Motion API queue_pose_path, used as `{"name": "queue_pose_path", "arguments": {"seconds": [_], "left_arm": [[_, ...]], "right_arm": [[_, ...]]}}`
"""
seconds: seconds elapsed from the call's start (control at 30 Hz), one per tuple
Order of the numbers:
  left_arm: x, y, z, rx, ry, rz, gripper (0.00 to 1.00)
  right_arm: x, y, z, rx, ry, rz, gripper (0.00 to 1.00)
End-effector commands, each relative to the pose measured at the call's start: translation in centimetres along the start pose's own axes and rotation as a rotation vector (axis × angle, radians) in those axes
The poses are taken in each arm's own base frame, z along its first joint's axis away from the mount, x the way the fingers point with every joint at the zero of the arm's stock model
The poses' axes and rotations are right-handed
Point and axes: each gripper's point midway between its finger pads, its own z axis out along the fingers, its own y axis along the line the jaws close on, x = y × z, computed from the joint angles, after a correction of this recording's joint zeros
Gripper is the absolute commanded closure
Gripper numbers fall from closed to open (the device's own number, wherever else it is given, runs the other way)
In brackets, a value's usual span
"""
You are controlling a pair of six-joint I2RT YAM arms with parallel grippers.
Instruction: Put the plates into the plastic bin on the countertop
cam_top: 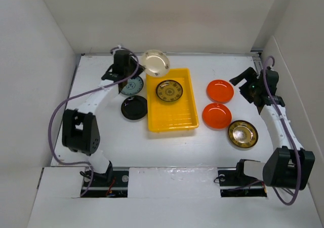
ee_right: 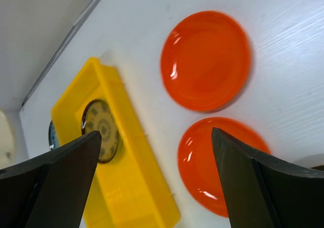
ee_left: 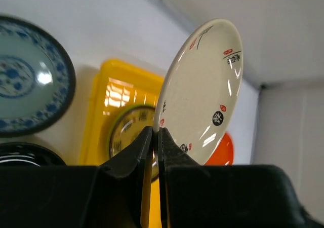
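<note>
My left gripper still has the cream plate (cam_top: 155,62) hanging above the far rim of the bin, so next I will move it back and down to the gold-brown plate in the bin to let go.
My left gripper (cam_top: 141,66) (ee_left: 157,131) is shut on the rim of the cream plate (cam_top: 155,62) (ee_left: 202,86) and holds it tilted on edge, in the air over the far left corner of the yellow plastic bin (cam_top: 172,119) (ee_left: 98,91). One gold-brown plate (cam_top: 169,91) (ee_left: 126,131) (ee_right: 101,129) lies in the bin. The teal-blue plate (cam_top: 132,85) (ee_left: 25,76) and the black plate (cam_top: 134,107) lie left of the bin. Two orange plates (cam_top: 220,90) (cam_top: 216,115) (ee_right: 206,60) (ee_right: 212,162) and a second gold-brown plate (cam_top: 242,134) lie to its right. My right gripper (cam_top: 248,83) (ee_right: 155,133) is open and empty above the orange plates. No lime green plate shows clearly.
White walls enclose the countertop (cam_top: 111,137) on the left, back and right. The bin's rim (ee_right: 126,111) stands between the two groups of plates. The arm bases sit at the near edge.
</note>
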Motion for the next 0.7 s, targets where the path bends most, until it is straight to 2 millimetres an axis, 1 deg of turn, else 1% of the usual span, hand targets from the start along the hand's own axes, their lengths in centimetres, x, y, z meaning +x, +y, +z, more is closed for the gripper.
{"name": "queue_pose_path", "arguments": {"seconds": [0.0,0.03,0.07,0.1,0.13,0.17,0.2,0.23,0.27,0.33,0.37,0.43,0.47,0.5,0.53,0.57,0.6,0.63,0.67], "left_arm": [[5.3,-1.0,2.0,0.043,0.158,0.112,1.00],[7.2,-1.4,2.2,0.055,0.201,0.125,1.00],[7.8,-1.9,2.5,0.065,0.211,0.144,1.00],[9.0,-1.6,3.4,0.054,0.236,0.151,1.00],[10.3,-1.6,3.6,0.045,0.266,0.161,1.00],[10.9,-1.2,3.9,0.042,0.287,0.173,1.00],[11.9,-1.0,4.1,0.038,0.306,0.180,1.00],[13.1,-0.6,4.5,0.033,0.337,0.184,1.00],[13.1,-0.6,4.5,0.033,0.337,0.184,1.00],[13.8,0.2,4.8,0.012,0.352,0.174,1.00],[13.7,0.0,4.9,0.019,0.347,0.174,1.00],[13.8,0.5,4.8,-0.004,0.350,0.166,1.00],[13.8,1.0,4.7,-0.028,0.349,0.168,1.00],[13.8,1.3,4.7,-0.043,0.347,0.170,0.97],[13.4,1.1,4.6,-0.041,0.335,0.171,0.87],[13.6,1.3,4.5,-0.050,0.341,0.171,0.73],[13.2,0.9,4.2,-0.042,0.333,0.162,0.59],[13.5,1.3,4.2,-0.050,0.340,0.162,0.40],[12.9,0.5,3.7,-0.032,0.326,0.161,0.33]], "right_arm": [[-3.8,-2.2,1.3,0.046,-0.098,0.050,0.04],[-4.2,-2.7,1.6,0.048,-0.105,0.072,0.04],[-4.2,-3.6,2.0,0.053,-0.100,0.083,0.04],[-5.1,-4.8,2.2,0.077,-0.122,0.116,0.04],[-5.1,-5.8,3.0,0.099,-0.114,0.128,0.06],[-5.0,-6.4,3.2,0.108,-0.103,0.138,0.06],[-5.4,-7.1,3.4,0.116,-0.108,0.149,0.06],[-5.2,-7.8,3.8,0.126,-0.093,0.160,0.06],[-5.3,-7.5,3.9,0.109,-0.094,0.157,0.06],[-5.4,-7.8,4.1,0.108,-0.091,0.163,0.06],[-4.9,-7.9,4.7,0.100,-0.069,0.167,0.06],[-4.7,-7.9,5.1,0.092,-0.049,0.170,0.06],[-4.2,-8.3,5.6,0.097,-0.026,0.166,0.06],[-4.2,-8.1,5.8,0.090,-0.020,0.167,0.06],[-3.6,-7.9,6.1,0.081,0.003,0.165,0.06],[-3.3,-7.4,6.4,0.068,0.019,0.149,0.06],[-3.0,-7.7,6.9,0.070,0.036,0.140,0.06],[-2.2,-7.3,7.3,0.059,0.065,0.135,0.06],[-2.1,-7.0,7.7,0.055,0.073,0.122,0.06]]}}
